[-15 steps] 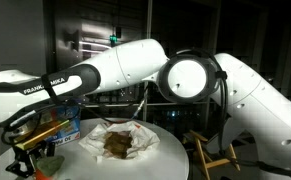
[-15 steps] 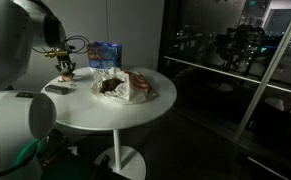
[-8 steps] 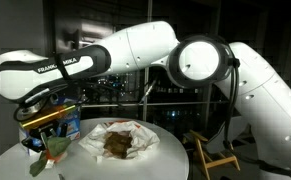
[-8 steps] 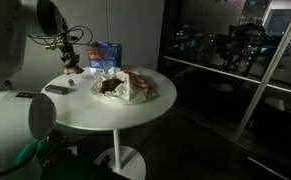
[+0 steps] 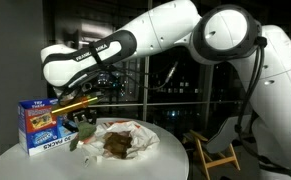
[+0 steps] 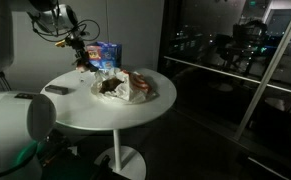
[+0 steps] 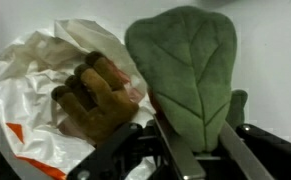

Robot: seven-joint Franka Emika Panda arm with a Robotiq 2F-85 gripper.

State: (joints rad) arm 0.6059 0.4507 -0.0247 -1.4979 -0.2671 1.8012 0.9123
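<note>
My gripper is to move over the white plastic bag next. Then it will turn and go down toward the brown plush toy (image 5: 117, 145) (image 7: 95, 98).
My gripper (image 7: 190, 150) is shut on a green plush leaf (image 7: 185, 65) and holds it in the air above the round white table (image 5: 165, 160). In both exterior views the gripper (image 5: 80, 118) (image 6: 82, 57) hangs just beside a crumpled white plastic bag (image 5: 125, 135) (image 6: 135, 88). A brown plush toy (image 7: 90, 98) lies on the bag, to the left of the leaf in the wrist view, and it also shows in an exterior view (image 5: 115, 145).
A blue box (image 5: 40, 125) (image 6: 107, 53) stands on the table near the bag. A small dark flat object (image 6: 57, 89) lies on the table. A wooden chair (image 5: 210, 150) is beside the table. Dark windows are behind.
My arm has risen and swung sideways from beside the blue box towards the white bag, carrying the green leaf along. The blue box is now uncovered.
</note>
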